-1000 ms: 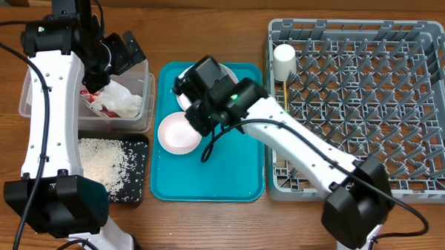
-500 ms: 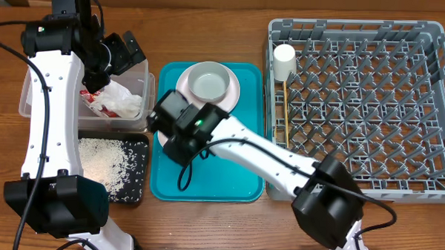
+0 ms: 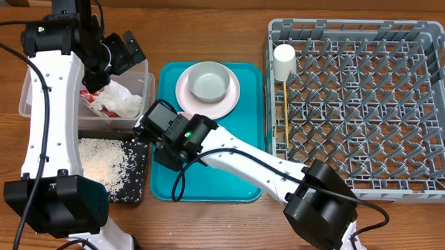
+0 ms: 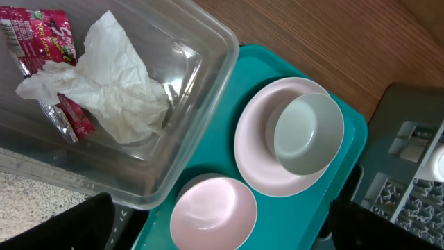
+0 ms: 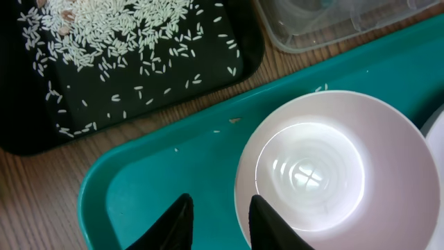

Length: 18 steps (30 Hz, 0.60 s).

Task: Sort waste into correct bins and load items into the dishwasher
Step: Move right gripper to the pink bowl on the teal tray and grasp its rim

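The rim of the pale pink bowl shows between my open fingers. My right gripper should next come down over the bowl's side facing the bare tray and close there.
A pale pink bowl (image 5: 333,173) sits on the teal tray (image 5: 139,187). My right gripper (image 5: 222,201) is open, its jaws straddling the bowl's left rim with a gap showing. My left gripper (image 4: 222,208) hangs wide open and holds nothing, above the clear tub (image 4: 201,83). In the tub lie the red wrapper (image 4: 41,35) and the white tissue (image 4: 114,90). Rice grains (image 3: 102,162) lie in the black tray (image 3: 135,189). A greyish bowl (image 3: 209,82) rests on the plate (image 3: 227,103). The cup (image 3: 285,59) and chopsticks (image 3: 286,112) are in the grey dish rack (image 3: 431,110).
The teal tray (image 3: 235,177) lies between the two bins and the rack. A few stray grains sit inside the teal tray. The right arm crosses the tray's lower half in the overhead view.
The right arm swung from the plate at the tray's top down and left to the pink bowl. The plate and greyish bowl are uncovered. The left arm stayed still.
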Motion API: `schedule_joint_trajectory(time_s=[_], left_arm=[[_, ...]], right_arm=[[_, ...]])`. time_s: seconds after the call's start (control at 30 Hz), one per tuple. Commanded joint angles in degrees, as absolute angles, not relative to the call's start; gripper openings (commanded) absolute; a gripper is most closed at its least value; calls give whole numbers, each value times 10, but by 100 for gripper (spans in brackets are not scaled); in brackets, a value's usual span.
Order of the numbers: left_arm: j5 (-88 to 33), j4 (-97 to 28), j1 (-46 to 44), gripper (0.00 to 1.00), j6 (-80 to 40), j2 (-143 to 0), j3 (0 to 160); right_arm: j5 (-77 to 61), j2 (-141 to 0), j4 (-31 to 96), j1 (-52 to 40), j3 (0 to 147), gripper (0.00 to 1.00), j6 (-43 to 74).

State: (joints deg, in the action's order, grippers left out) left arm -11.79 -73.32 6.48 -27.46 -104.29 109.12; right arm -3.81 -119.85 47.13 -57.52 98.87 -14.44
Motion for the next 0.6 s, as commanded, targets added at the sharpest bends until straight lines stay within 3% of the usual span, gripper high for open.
schedule_joint_trajectory(time_s=[0.0,0.57], left_arm=[[-116,-734,63,100,-270,-1044,1100],[-116,-734,63,100,-270,-1044,1100]], right_arm=[[-30,-1214,467,-576,986,28,-176],[6,-1246,440,-574,986,28,-200]])
